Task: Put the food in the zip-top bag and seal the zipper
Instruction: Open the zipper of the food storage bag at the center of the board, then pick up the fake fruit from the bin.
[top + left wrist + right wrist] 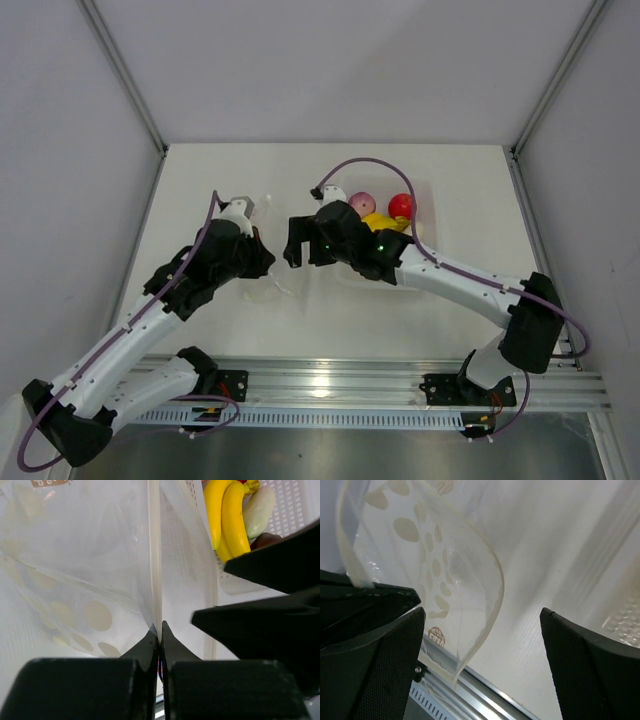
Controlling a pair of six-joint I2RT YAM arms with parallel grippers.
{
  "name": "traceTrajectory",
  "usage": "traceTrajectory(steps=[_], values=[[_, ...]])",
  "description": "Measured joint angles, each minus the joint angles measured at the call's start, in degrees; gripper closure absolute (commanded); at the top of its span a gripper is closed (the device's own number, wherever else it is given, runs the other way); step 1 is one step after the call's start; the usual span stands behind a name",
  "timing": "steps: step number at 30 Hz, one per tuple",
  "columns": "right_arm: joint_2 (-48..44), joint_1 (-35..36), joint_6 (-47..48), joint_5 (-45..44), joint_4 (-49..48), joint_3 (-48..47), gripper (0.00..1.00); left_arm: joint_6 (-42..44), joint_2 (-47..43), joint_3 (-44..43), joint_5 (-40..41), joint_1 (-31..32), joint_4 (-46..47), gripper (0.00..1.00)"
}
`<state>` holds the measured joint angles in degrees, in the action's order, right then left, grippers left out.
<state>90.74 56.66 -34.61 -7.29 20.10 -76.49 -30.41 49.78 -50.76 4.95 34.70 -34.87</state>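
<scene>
My right gripper moves away from the bag and down to close on the banana bunch's stem (403, 221) next, because the food still lies in the tray.
The zip-top bag (85, 555) is clear with pale spots and hangs open between the two grippers; it is faint in the top view (275, 272). My left gripper (160, 630) is shut on the bag's zipper strip (154, 555). My right gripper (482, 611) is open, its fingers (390, 660) either side of the curved far mouth edge (490, 600), not touching it. The food lies in the tray: yellow banana bunch (227, 515), white oblong piece (258, 510), dark red apple (265, 539), pink onion (361, 201), red fruit (401, 205).
The white perforated tray (295, 505) stands right of the bag, partly under the right arm (440, 270). The right gripper's black fingers (270, 580) fill the right of the left wrist view. A metal rail (485, 690) runs along the table's near edge.
</scene>
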Motion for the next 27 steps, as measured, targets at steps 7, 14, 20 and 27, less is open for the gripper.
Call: traceTrajectory(steps=[7, 14, 20, 27], values=[[-10.43, -1.70, -0.35, -11.37, 5.27, 2.25, 0.01, 0.00, 1.38, 0.13, -1.68, -0.11, 0.98, 1.00], [-14.38, -15.26, -6.19, -11.61, 6.27, 7.58, 0.01, 0.02, 1.62, 0.20, -2.23, -0.17, 1.36, 0.99], [-11.50, -23.26, -13.57, -11.37, 7.19, 8.22, 0.05, 0.02, 1.60, 0.20, -2.47, -0.17, 1.38, 0.99], [-3.43, -27.76, -23.21, -9.81, 7.41, 8.22, 0.16, 0.02, 1.53, 0.24, -3.08, -0.22, 1.42, 0.99]])
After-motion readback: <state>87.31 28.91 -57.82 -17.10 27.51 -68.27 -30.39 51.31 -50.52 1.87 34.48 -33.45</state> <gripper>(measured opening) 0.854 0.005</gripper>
